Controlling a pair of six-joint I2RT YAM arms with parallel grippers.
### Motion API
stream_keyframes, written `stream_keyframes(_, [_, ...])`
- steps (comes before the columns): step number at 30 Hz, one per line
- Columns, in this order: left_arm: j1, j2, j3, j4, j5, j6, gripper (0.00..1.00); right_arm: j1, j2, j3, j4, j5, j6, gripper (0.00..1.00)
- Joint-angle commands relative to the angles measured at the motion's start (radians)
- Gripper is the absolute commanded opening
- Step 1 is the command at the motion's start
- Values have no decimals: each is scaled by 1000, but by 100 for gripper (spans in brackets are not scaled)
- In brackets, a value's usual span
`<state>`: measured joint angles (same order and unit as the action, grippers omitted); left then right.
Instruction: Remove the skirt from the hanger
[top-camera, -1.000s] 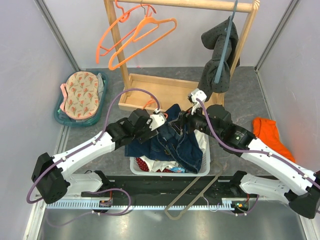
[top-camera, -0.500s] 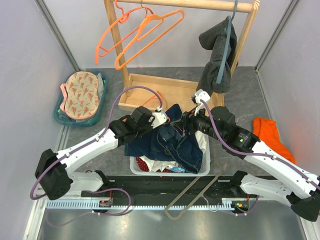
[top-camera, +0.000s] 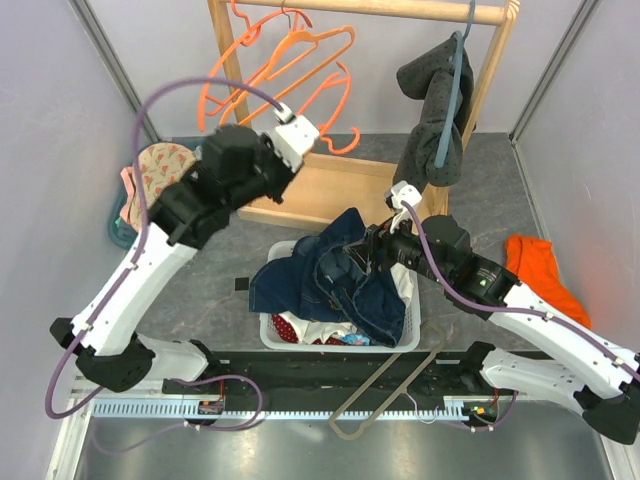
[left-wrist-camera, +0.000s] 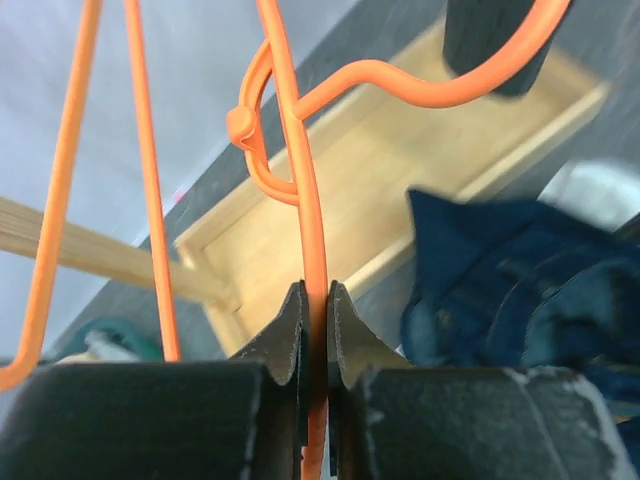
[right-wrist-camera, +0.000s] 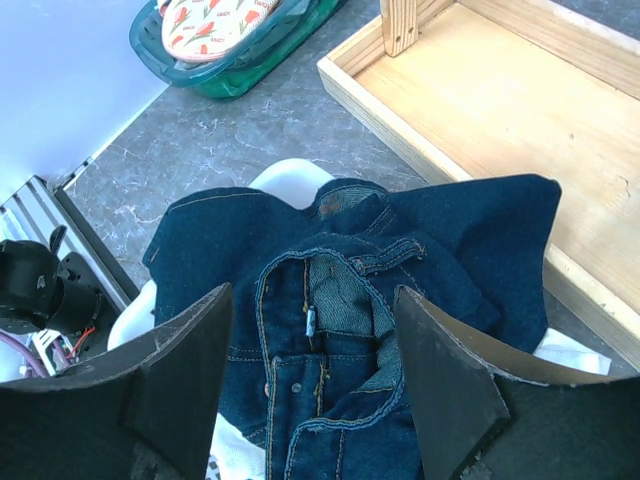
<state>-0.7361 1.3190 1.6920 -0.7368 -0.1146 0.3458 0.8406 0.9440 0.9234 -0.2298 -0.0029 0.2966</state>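
Note:
My left gripper carries the hanger outward next, hooks it over the rack's bar (top-camera: 324, 5) and releases it, since the hanger is bare.
My left gripper (top-camera: 300, 135) is raised near the wooden rack and is shut on the thin bar of an orange hanger (top-camera: 338, 120). In the left wrist view the jaws pinch that hanger (left-wrist-camera: 300, 180) at my left gripper (left-wrist-camera: 315, 300), and its hook curls above. The hanger carries no garment. A strip of dark red, white-dotted skirt (top-camera: 288, 326) shows at the front of the white basket (top-camera: 412, 330), under a dark blue denim garment (top-camera: 340, 285). My right gripper (top-camera: 365, 245) hovers open over the denim (right-wrist-camera: 330, 300), with nothing between its jaws (right-wrist-camera: 312, 330).
Other orange hangers (top-camera: 250, 70) hang on the rail. A grey dotted garment (top-camera: 435, 110) hangs on a grey-blue hanger at the right. The rack's wooden base tray (top-camera: 340, 185) lies behind the basket. A teal basket (top-camera: 118, 232) stands left; an orange cloth (top-camera: 540, 270) lies right.
My left gripper shut on the orange hanger at the basket and carried it up and back towards the rack. The right gripper stayed open over the denim.

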Motion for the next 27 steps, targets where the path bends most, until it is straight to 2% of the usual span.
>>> stream_keyframes(1, [116, 98, 158, -197, 416, -217, 2, 2, -31, 14, 32, 12, 10, 72])
stream_keyframes(3, [191, 149, 248, -246, 530, -293, 2, 3, -36, 20, 32, 7, 15, 72])
stream_keyframes(4, [214, 178, 296, -274, 646, -318, 2, 2, -36, 23, 32, 6, 16, 72])
stream_keyframes(5, [254, 265, 355, -303, 703, -370, 2, 2, -36, 26, 32, 6, 18, 72])
stream_keyframes(6, [271, 305, 480, -331, 754, -393, 2, 3, -36, 26, 32, 6, 21, 72])
stream_keyframes(7, [286, 339, 520, -348, 861, -409, 2, 3, -37, 26, 32, 6, 24, 72])
stream_keyframes(9, [316, 388, 587, -332, 915, -432, 2, 0, -43, 17, 33, 6, 29, 72])
stream_keyframes(10, [328, 410, 616, -323, 999, -444, 2, 3, -47, 14, 37, 4, 35, 72])
stream_keyframes(17, [394, 525, 822, -119, 1073, -626, 2, 3, -53, -26, 43, 4, 59, 72])
stream_keyframes(23, [428, 554, 789, 192, 986, -840, 2, 2, -30, -64, 86, -22, 91, 71])
stream_keyframes(27, [448, 603, 804, 263, 917, -918, 2, 3, -21, -72, 99, -26, 105, 71])
